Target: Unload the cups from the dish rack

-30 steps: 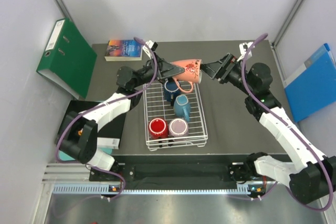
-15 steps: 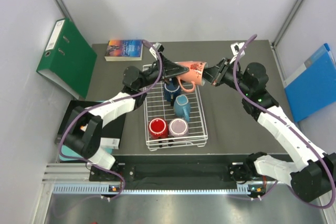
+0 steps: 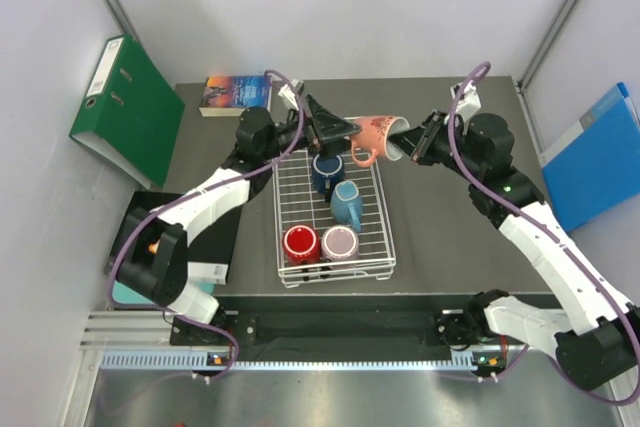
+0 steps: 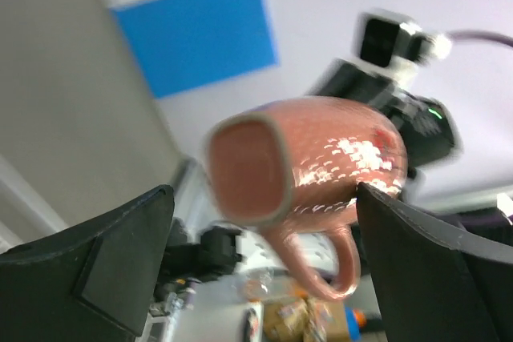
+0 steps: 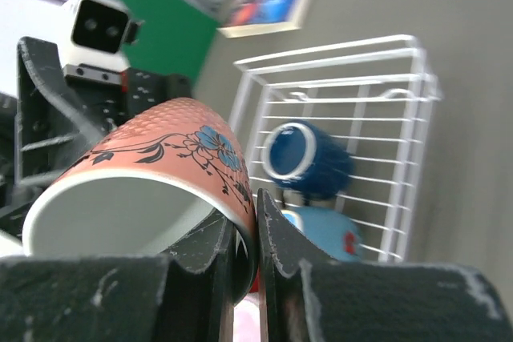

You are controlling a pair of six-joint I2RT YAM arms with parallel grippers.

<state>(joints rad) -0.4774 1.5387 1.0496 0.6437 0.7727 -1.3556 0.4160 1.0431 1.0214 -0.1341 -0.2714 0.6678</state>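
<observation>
The cup goes down away from the rack [image 3: 385, 257] next as my right gripper turns down and releases it. Bare tabletop lies below, to the gripper's right in the top view.
The salmon-pink cup [image 3: 378, 133] hangs on its side in the air over the far end of the dish rack [image 3: 385, 257]. My right gripper [image 3: 408, 144] is shut on its rim, one finger inside the white interior, as the right wrist view shows at the gripper [image 5: 256, 206] and cup [image 5: 152, 174]. My left gripper [image 3: 343, 130] stands open just left of the cup's base. In the left wrist view its fingers [image 4: 120, 262] flank the cup [image 4: 313, 158] without touching. In the rack lie a dark blue cup [image 3: 325, 172], a teal cup [image 3: 347, 205], a red cup [image 3: 300, 242] and a pale mauve cup [image 3: 339, 243].
A book [image 3: 236, 94] lies at the table's far left corner. A green binder [image 3: 125, 107] leans against the left wall and a blue folder [image 3: 595, 157] against the right one. A black binder [image 3: 150, 237] lies left of the rack.
The right gripper closed on the salmon-pink cup's rim. The left gripper opened wide and let go of its base. The cup shifted slightly to the right.
</observation>
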